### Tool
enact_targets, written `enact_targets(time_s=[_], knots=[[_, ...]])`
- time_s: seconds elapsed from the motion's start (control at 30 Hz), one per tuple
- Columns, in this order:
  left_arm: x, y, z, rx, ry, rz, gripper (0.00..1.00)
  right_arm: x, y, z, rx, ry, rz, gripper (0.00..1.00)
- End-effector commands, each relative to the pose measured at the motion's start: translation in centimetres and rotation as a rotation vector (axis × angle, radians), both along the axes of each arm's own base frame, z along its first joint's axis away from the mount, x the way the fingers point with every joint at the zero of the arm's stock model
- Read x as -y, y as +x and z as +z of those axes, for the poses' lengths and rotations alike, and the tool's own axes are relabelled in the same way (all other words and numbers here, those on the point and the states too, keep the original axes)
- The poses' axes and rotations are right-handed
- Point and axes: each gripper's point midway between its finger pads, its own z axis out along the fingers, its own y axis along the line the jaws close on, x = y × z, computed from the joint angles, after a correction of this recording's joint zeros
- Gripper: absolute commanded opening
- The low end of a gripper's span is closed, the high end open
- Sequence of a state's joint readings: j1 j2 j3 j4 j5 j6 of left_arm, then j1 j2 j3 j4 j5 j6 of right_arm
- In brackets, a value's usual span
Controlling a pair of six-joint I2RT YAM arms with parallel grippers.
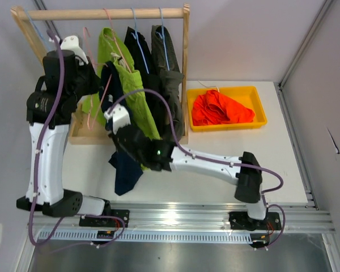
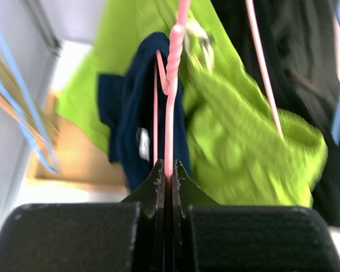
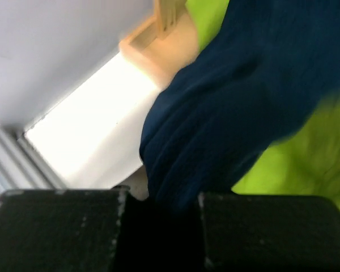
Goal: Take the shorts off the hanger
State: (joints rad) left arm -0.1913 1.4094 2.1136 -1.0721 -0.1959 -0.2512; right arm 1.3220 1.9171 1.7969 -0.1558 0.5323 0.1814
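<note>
I need to swing my right gripper up and to the right in the top view next, then down over the yellow tray to release, since orange shorts lie there.
The navy blue shorts (image 1: 125,170) hang on a pink hanger (image 1: 93,110) in front of the rack. My left gripper (image 1: 97,79) is shut on the pink hanger wire (image 2: 170,113), with the navy shorts (image 2: 133,124) draped just beyond the jaws. My right gripper (image 1: 120,146) is shut on the navy fabric (image 3: 232,113), which fills the gap between its jaws (image 3: 158,198). Lime green shorts (image 1: 133,90), black shorts (image 1: 140,56) and olive-grey shorts (image 1: 170,85) hang on the rail. Orange shorts (image 1: 221,107) lie in a yellow tray (image 1: 260,122).
The wooden rack (image 1: 107,13) stands at the back left, its base (image 1: 82,136) on the white table. Blue hangers (image 1: 161,34) carry the dark shorts. The lime shorts (image 2: 238,153) hang close behind the navy pair. Walls close in on both sides.
</note>
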Motion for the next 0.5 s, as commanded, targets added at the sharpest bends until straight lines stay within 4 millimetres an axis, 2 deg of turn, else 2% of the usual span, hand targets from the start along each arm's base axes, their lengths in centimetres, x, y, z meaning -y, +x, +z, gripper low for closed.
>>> enact_targets(time_s=[0.0, 0.03, 0.1, 0.2, 0.23, 0.3, 0.33, 0.4, 0.43, 0.47], knots=[[1.6, -3.3, 1.7, 0.08, -0.111, -0.07, 0.0, -1.3, 5.9, 6.1, 0.083, 0.075, 0.024, 0.0], [1.9, -4.7, 2.3, 0.096, -0.129, -0.093, 0.0, -1.4, 6.9, 6.4, 0.08, 0.081, 0.02, 0.0], [1.9, -5.8, 2.4, 0.097, -0.142, -0.095, 0.0, -1.4, 9.1, 6.6, 0.067, 0.085, 0.012, 0.0], [1.7, -7.4, 3.7, 0.144, -0.162, -0.101, 0.0, -0.9, 9.4, 5.8, 0.029, 0.086, 0.002, 0.0], [1.5, -7.2, 3.8, 0.16, -0.156, -0.092, 0.0, -0.1, 8.6, 4.4, 0.001, 0.066, -0.001, 0.0], [0.1, -7.7, 4.7, 0.218, -0.134, -0.032, 0.0, 0.8, 7.2, 3.7, -0.006, 0.075, -0.013, 0.0], [-0.6, -7.4, 5.0, 0.243, -0.109, -0.006, 0.0, 2.1, 4.5, 2.3, -0.023, 0.042, 0.003, 0.0], [-2.7, -7.4, 5.9, 0.286, -0.066, 0.099, 0.0, 4.1, 2.2, 2.2, 0.0, 0.057, -0.044, 0.0], [-3.3, -7.3, 6.0, 0.292, -0.051, 0.13, 0.0, 5.9, -1.2, 1.5, 0.004, 0.04, -0.019, 0.0], [-3.8, -7.2, 6.0, 0.293, -0.039, 0.157, 0.0, 7.4, -2.0, 1.8, 0.021, 0.044, -0.058, 0.0]])
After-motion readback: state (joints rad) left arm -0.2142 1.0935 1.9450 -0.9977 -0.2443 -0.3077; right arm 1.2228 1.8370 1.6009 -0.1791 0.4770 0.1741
